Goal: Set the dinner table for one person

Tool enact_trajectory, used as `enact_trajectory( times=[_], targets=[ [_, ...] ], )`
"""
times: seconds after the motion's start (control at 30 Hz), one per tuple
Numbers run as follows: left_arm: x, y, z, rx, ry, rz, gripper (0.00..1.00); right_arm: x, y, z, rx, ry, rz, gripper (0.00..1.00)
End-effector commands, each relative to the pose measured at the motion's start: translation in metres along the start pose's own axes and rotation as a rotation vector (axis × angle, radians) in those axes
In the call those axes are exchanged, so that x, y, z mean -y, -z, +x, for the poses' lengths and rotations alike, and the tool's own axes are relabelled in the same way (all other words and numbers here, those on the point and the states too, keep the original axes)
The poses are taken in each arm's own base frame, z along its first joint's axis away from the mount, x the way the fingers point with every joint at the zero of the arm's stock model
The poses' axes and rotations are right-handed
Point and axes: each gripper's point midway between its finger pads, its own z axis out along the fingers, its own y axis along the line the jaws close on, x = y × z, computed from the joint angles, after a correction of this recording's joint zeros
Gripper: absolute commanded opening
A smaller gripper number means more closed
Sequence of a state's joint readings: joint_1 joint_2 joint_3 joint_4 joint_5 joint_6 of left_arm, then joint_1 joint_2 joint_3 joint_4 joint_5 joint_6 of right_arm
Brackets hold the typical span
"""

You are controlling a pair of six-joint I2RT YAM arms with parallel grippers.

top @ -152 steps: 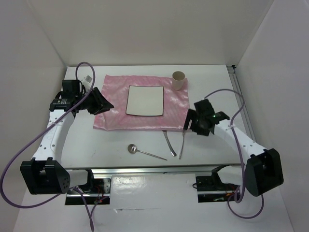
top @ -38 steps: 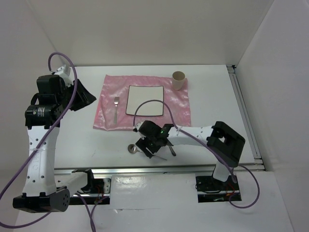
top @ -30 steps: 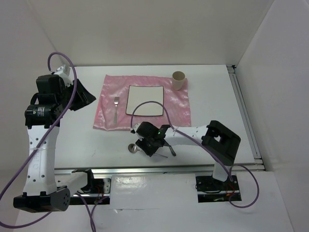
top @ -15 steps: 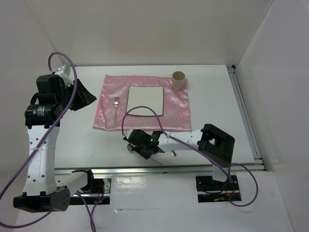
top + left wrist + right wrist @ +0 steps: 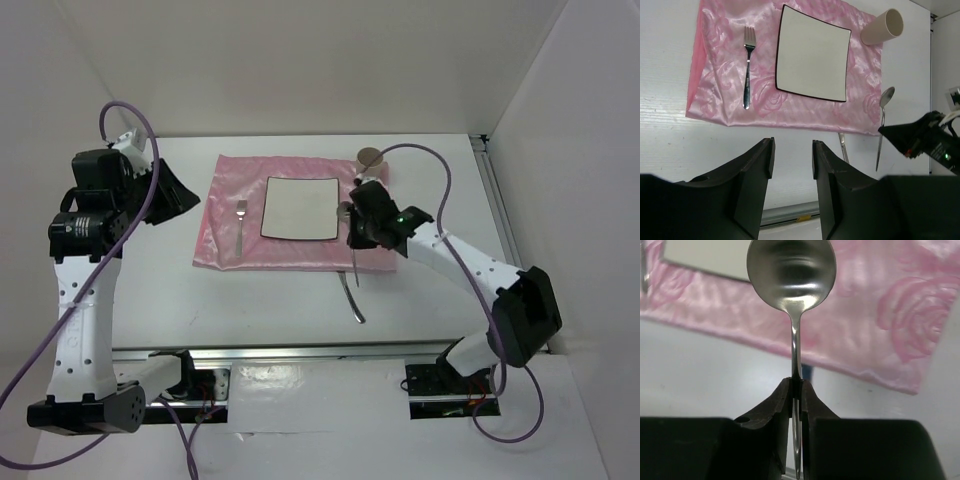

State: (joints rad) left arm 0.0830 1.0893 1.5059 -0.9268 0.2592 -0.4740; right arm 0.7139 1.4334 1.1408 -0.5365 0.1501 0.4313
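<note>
The spoon's handle sticks out past the near edge of the mat, so my right gripper will next move outward and down to release on the bare mat beside the plate.
A pink mat [image 5: 225, 190] lies on the white dinner table [image 5: 450, 170], with a square white plate [image 5: 300, 207] at its centre and a fork [image 5: 240, 225] to the plate's left. My right gripper [image 5: 351, 238] is shut on the handle of a spoon [image 5: 791, 270]. The spoon's bowl [image 5: 345, 210] is over the mat just right of the plate. A knife [image 5: 353, 298] lies on the table below the mat's front edge. My left gripper [image 5: 792, 150] hangs high at the left, open, nothing between its fingers.
A beige cup [image 5: 882, 27] stands at the mat's back right corner, close behind the right wrist. White walls close in the table on three sides. A silver rail [image 5: 300, 350] runs along the near edge.
The right gripper shut on the spoon near the front edge and carried it back and right to the mat beside the plate. The left arm rose and moved a little aside.
</note>
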Motion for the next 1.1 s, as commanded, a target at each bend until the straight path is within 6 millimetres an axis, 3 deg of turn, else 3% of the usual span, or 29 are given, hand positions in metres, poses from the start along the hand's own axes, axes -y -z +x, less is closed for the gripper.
enact_trajectory(
  times=[0.0,0.07,0.1,0.2,0.27,0.3,0.37,0.47,0.63,0.7,0.73,0.77,0.8,0.87,0.93,0.97,1.0,1.03,1.07],
  targets=[
    [0.008,0.002,-0.011,0.02,-0.019,0.032,0.52,0.027,-0.017,-0.006,-0.073,-0.218,0.036,0.0],
    [0.004,0.0,-0.009,0.016,-0.026,0.019,0.52,0.038,-0.037,-0.009,-0.087,-0.253,0.069,0.0],
    [0.003,0.0,-0.006,0.005,-0.022,0.015,0.52,0.047,-0.042,-0.023,-0.07,-0.279,0.085,0.0],
    [-0.001,0.0,-0.002,0.001,-0.019,0.003,0.52,0.07,-0.069,-0.037,-0.056,-0.319,0.138,0.0],
    [0.0,0.001,-0.001,0.009,-0.022,0.006,0.52,0.079,-0.086,-0.037,-0.073,-0.34,0.145,0.0],
    [0.0,0.001,-0.001,0.009,-0.022,0.006,0.52,0.081,-0.091,-0.048,-0.055,-0.353,0.134,0.0],
    [-0.001,0.001,0.001,-0.001,-0.019,0.002,0.52,0.085,-0.107,-0.044,-0.074,-0.341,0.152,0.0],
    [-0.005,-0.001,0.003,-0.006,-0.016,-0.013,0.52,0.095,-0.124,-0.057,-0.058,-0.335,0.169,0.0],
    [-0.006,-0.003,0.007,-0.019,-0.013,-0.008,0.52,0.098,-0.15,-0.053,-0.09,-0.324,0.182,0.03],
    [-0.006,-0.003,0.007,-0.019,-0.013,-0.008,0.52,0.098,-0.152,-0.055,-0.093,-0.324,0.183,0.23],
    [-0.006,-0.003,0.007,-0.019,-0.013,-0.008,0.52,0.1,-0.15,-0.052,-0.104,-0.323,0.197,0.48],
    [-0.006,-0.003,0.007,-0.019,-0.013,-0.008,0.52,0.1,-0.145,-0.059,-0.083,-0.322,0.199,0.59],
    [-0.006,-0.005,0.008,-0.019,-0.013,-0.008,0.52,0.099,-0.143,-0.051,-0.087,-0.314,0.204,0.67],
    [-0.007,-0.005,0.008,-0.019,-0.013,-0.008,0.52,0.092,-0.126,-0.062,-0.034,-0.305,0.193,0.7],
    [-0.006,-0.007,0.01,-0.026,-0.012,0.002,0.52,0.091,-0.114,-0.052,-0.038,-0.295,0.198,0.71],
    [-0.004,-0.007,0.011,-0.031,-0.012,0.013,0.52,0.088,-0.095,-0.069,0.037,-0.287,0.183,0.71],
    [-0.004,-0.007,0.011,-0.031,-0.012,0.013,0.52,0.083,-0.09,-0.052,0.021,-0.253,0.173,0.72],
    [-0.003,-0.008,0.008,-0.021,-0.015,0.017,0.52,0.079,-0.082,-0.051,0.042,-0.233,0.165,0.72],
    [-0.003,-0.01,0.009,-0.033,-0.012,0.024,0.52,0.07,-0.061,-0.062,0.106,-0.201,0.128,0.74]
  ],
)
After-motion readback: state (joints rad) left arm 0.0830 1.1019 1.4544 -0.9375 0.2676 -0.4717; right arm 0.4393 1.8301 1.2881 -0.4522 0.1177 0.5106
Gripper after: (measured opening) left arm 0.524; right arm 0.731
